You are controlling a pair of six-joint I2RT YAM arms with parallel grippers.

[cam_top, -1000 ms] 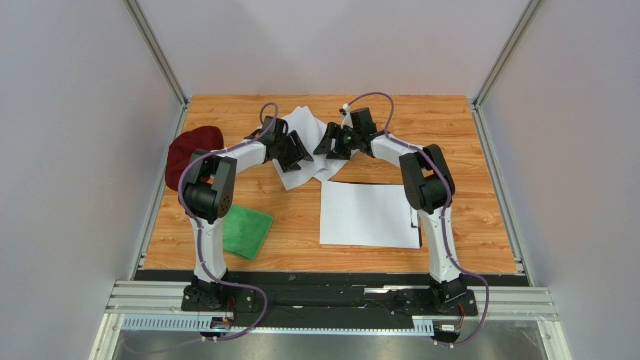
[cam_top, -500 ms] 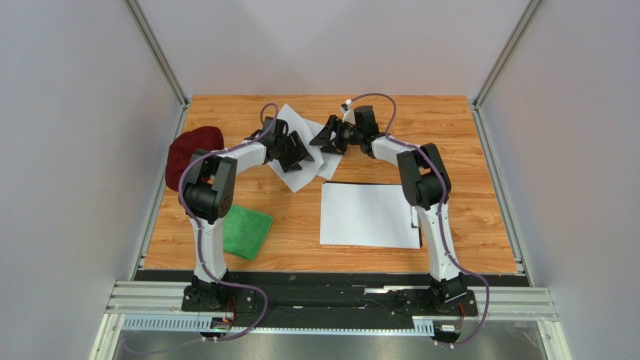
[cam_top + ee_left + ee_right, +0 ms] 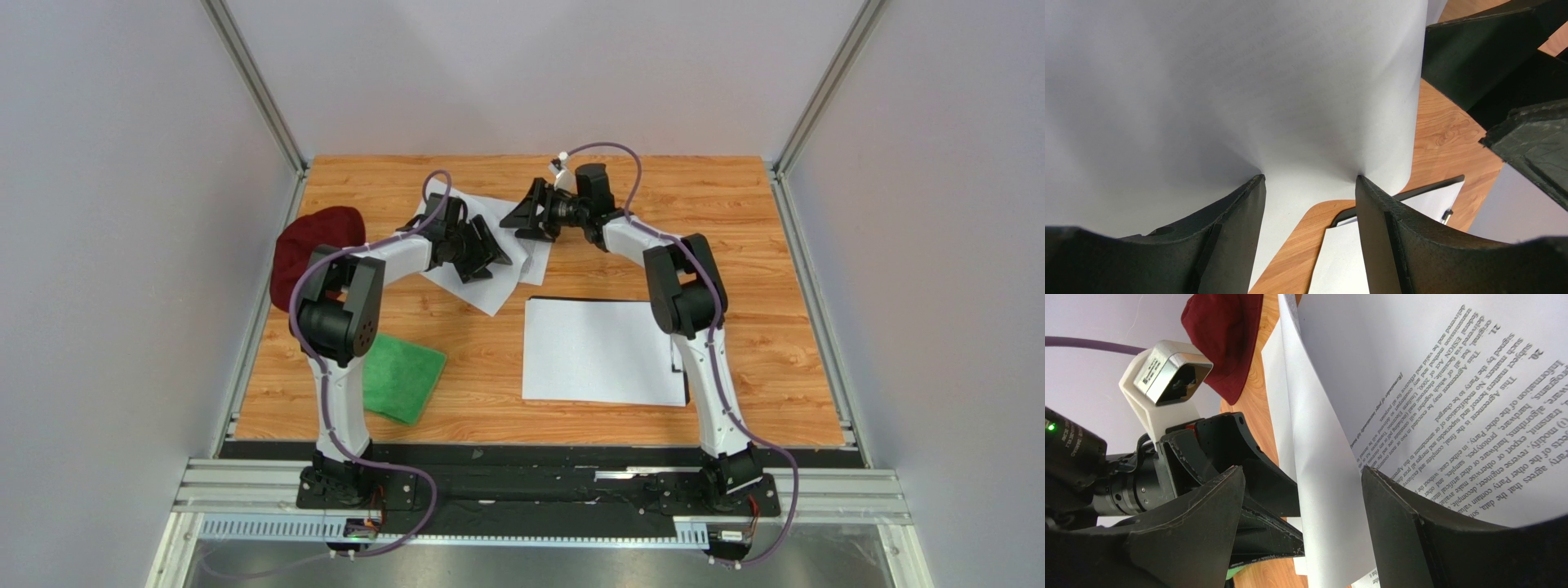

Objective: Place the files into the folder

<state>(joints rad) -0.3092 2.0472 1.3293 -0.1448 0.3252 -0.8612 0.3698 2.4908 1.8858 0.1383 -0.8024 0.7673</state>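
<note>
The top sheet's curled edge [image 3: 526,260] [image 3: 1332,530] stands between my right gripper's open fingers and runs back from them. The gripper draws back along it next and closes.
Several loose white files [image 3: 494,255] lie overlapping at the far middle of the table. My left gripper [image 3: 474,250] is open, with both fingertips [image 3: 1257,184] against a white sheet [image 3: 1229,79]. My right gripper [image 3: 530,218] is open at the sheets' far right edge. A curled sheet [image 3: 1321,478] stands between its fingers, and a printed sheet [image 3: 1444,410] lies by its right finger. The black folder [image 3: 678,358] lies nearer, right of centre. A white sheet [image 3: 601,353] covers most of it, so only thin black edges [image 3: 1413,191] show.
A dark red hat [image 3: 314,245] sits at the left edge, also in the right wrist view [image 3: 1223,337]. A green cloth [image 3: 402,377] lies near the left arm. Metal rails and grey walls border the table.
My right gripper has moved farther back and left. The loose sheets have shifted left and lie flatter. My left gripper has stayed nearly in place.
</note>
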